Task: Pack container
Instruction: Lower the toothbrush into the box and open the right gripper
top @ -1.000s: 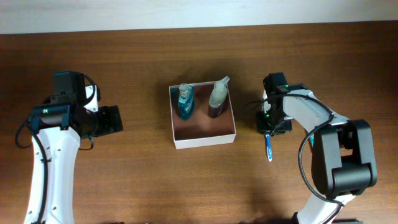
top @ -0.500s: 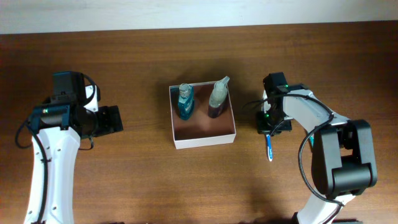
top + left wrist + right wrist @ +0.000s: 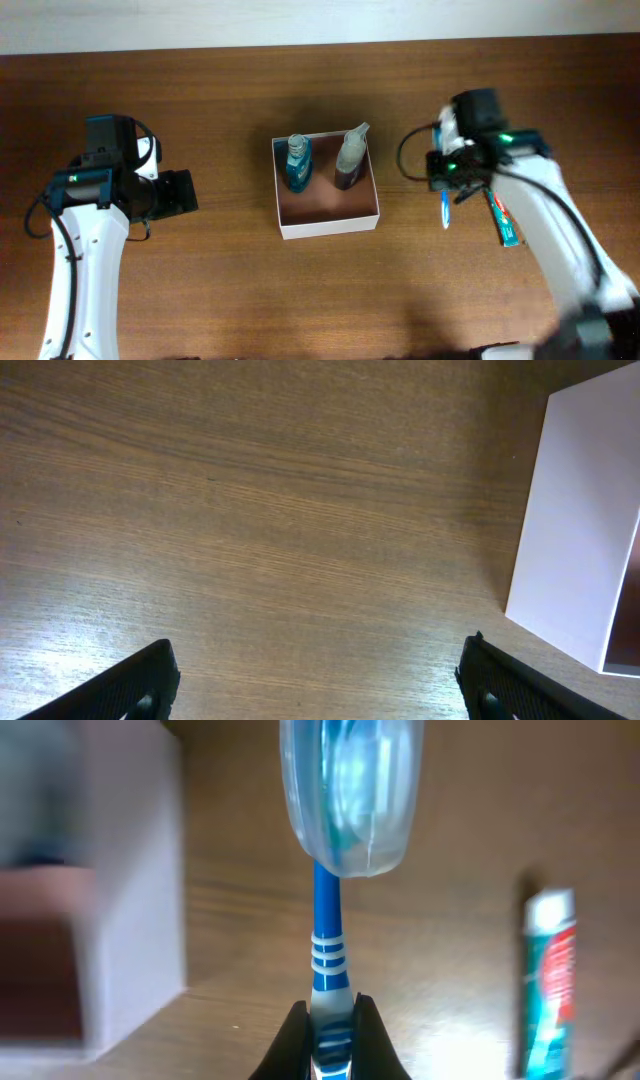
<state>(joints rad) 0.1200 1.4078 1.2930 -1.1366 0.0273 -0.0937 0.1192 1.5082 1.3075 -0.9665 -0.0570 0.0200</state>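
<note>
I need to turn the toothbrush (image 3: 325, 945) with my right gripper along the box's near side, over the box's empty near part, then lower it inside.
The container (image 3: 329, 222) is a square white-walled box with a reddish-brown inside, at the table's middle. A blue bottle (image 3: 297, 164) and a clear spray bottle (image 3: 350, 156) lie in its far part. My right gripper (image 3: 447, 188) is to the right of the box, shut on a blue-and-white toothbrush (image 3: 325, 945) with a clear cap over its head (image 3: 350, 790), held above the table. The box's white wall (image 3: 130, 890) shows at the left of the right wrist view. My left gripper (image 3: 320, 685) is open and empty over bare wood, left of the box wall (image 3: 585, 520).
A teal and red toothpaste tube (image 3: 503, 218) lies on the table right of the right gripper, also in the right wrist view (image 3: 548, 975). The table's far edge meets a white wall (image 3: 320, 20) at the top.
My right arm has lifted and swung, carrying the toothbrush off the table and a little right. The toothpaste tube it covered now shows. The left arm has not moved.
</note>
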